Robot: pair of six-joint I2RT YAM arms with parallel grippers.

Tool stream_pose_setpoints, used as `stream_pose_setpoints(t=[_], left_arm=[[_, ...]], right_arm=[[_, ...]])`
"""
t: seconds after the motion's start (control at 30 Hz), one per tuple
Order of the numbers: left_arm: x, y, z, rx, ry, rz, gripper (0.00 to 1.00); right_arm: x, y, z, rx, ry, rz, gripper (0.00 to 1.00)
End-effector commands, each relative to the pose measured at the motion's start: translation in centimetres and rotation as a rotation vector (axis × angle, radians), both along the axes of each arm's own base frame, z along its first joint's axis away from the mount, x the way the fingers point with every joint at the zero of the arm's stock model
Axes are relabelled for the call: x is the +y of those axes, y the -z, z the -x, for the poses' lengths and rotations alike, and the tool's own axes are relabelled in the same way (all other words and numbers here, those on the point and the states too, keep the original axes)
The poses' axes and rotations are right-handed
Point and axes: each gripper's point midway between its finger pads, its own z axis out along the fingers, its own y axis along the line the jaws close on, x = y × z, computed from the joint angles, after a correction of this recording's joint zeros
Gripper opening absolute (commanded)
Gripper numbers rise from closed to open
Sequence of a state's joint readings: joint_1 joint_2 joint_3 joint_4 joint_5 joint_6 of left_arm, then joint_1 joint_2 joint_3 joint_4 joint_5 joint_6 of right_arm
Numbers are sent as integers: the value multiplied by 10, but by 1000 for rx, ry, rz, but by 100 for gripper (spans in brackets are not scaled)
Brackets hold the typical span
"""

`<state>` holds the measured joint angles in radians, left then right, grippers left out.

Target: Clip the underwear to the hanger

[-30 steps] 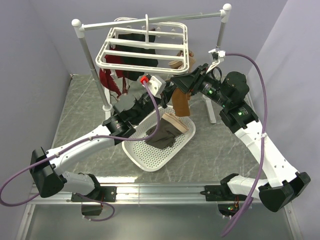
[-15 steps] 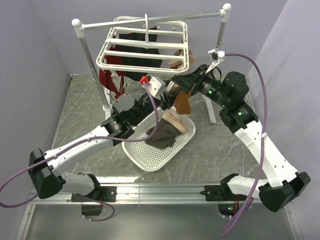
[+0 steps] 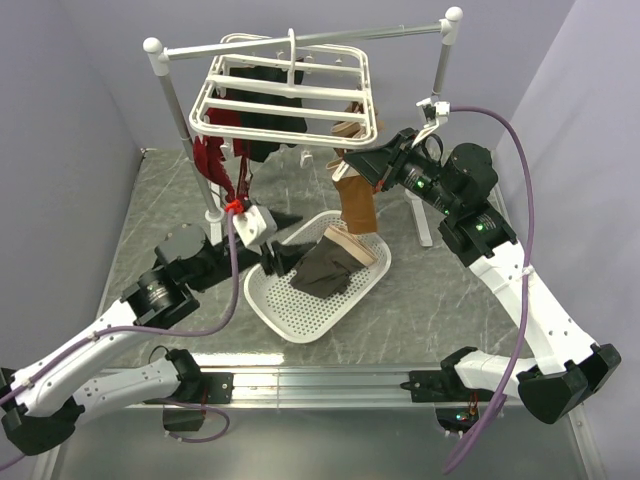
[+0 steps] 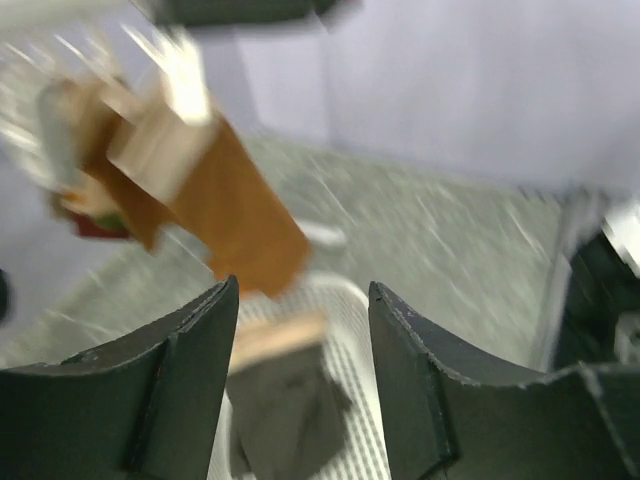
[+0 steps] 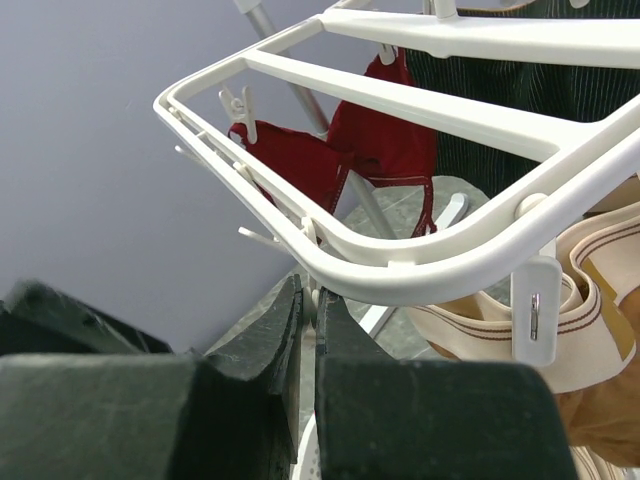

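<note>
I should tip the fingers of my left gripper down and lower them to the dark fabric beside the underwear's waistband, because it is below that gripper and to its right in the top view.
The underwear, dark grey-brown with a pale beige waistband, lies crumpled in the white perforated basket. In the blurred left wrist view the underwear sits below and between my fingers. My left gripper is open and empty over the basket's left rim; it also shows in the left wrist view. The white hanger hangs from the grey rail. My right gripper is shut on a small clip under the hanger's near right corner, as the right wrist view shows below the frame.
An orange-brown garment with a beige band hangs from the hanger above the basket's far end. A red lacy garment and a dark garment hang at the back. The rail's white posts stand left and right.
My left arm has pulled back from beside the hanger, down and left to the basket's rim. The orange-brown garment now hangs free. The right gripper has stayed on the clip.
</note>
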<state>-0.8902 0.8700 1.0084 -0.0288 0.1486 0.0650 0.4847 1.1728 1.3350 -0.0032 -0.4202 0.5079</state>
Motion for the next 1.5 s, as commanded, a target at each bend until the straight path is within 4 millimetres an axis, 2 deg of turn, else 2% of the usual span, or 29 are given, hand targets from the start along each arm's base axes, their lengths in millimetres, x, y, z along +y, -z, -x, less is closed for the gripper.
stream_pose_setpoints(t=[0.0, 0.07, 0.13, 0.2, 0.27, 0.3, 0.37, 0.5, 0.6, 0.73, 0.77, 0.83, 0.87, 0.9, 0.97, 1.0, 1.03, 1.07, 1.2, 1.3, 1.47], left_arm=[[-5, 80, 30, 162, 170, -234, 59], [-8, 92, 32, 201, 190, -260, 58], [-13, 114, 22, 263, 160, -296, 58], [-17, 135, 3, 331, 104, -331, 54], [-22, 148, -11, 368, 79, -362, 51], [-28, 165, -21, 415, 60, -396, 50], [-33, 172, -35, 438, 31, -416, 48], [-43, 212, -58, 513, -53, -426, 46], [-46, 231, -77, 492, -122, -413, 46], [-57, 246, -96, 453, -152, -390, 48], [-59, 261, -101, 465, -164, -422, 48], [-62, 266, -113, 477, -192, -420, 49], [-63, 277, -118, 504, -207, -428, 49], [-63, 276, -127, 514, -222, -416, 50], [-64, 289, -136, 538, -244, -426, 50], [-64, 287, -144, 535, -263, -418, 51], [-64, 289, -147, 538, -272, -421, 52], [-64, 300, -150, 555, -279, -440, 52], [-70, 314, -158, 572, -298, -449, 53], [-72, 327, -160, 592, -304, -452, 50], [-76, 345, -164, 614, -309, -472, 34]], right_arm=[[0, -18, 4, -36, -5, -22, 0], [0, -19, 2, -38, -2, -23, 0], [-1, -19, 1, -34, 2, -26, 0], [-1, -20, 0, -32, 6, -28, 0], [-3, -21, -1, -34, 10, -30, 0], [-3, -23, -1, -37, 13, -31, 0], [-5, -19, -3, -18, 21, -25, 0], [-6, -21, -3, -18, 23, -33, 0], [-5, -21, -2, -14, 17, -35, 0], [-6, -20, -3, -14, 21, -32, 0], [-6, -20, -3, -13, 20, -31, 0], [-6, -20, -2, -13, 18, -31, 0], [-6, -20, -3, -14, 19, -32, 0], [-6, -20, -3, -12, 19, -34, 0], [-6, -20, -4, -12, 21, -34, 0], [-6, -20, -4, -10, 20, -36, 0], [-6, -19, -4, -8, 19, -35, 0], [-5, -19, -3, -8, 16, -35, 0], [-5, -18, -4, -5, 15, -39, 0], [-5, -16, -4, 0, 15, -34, 0], [-4, -14, -5, 5, 15, -31, 0]])
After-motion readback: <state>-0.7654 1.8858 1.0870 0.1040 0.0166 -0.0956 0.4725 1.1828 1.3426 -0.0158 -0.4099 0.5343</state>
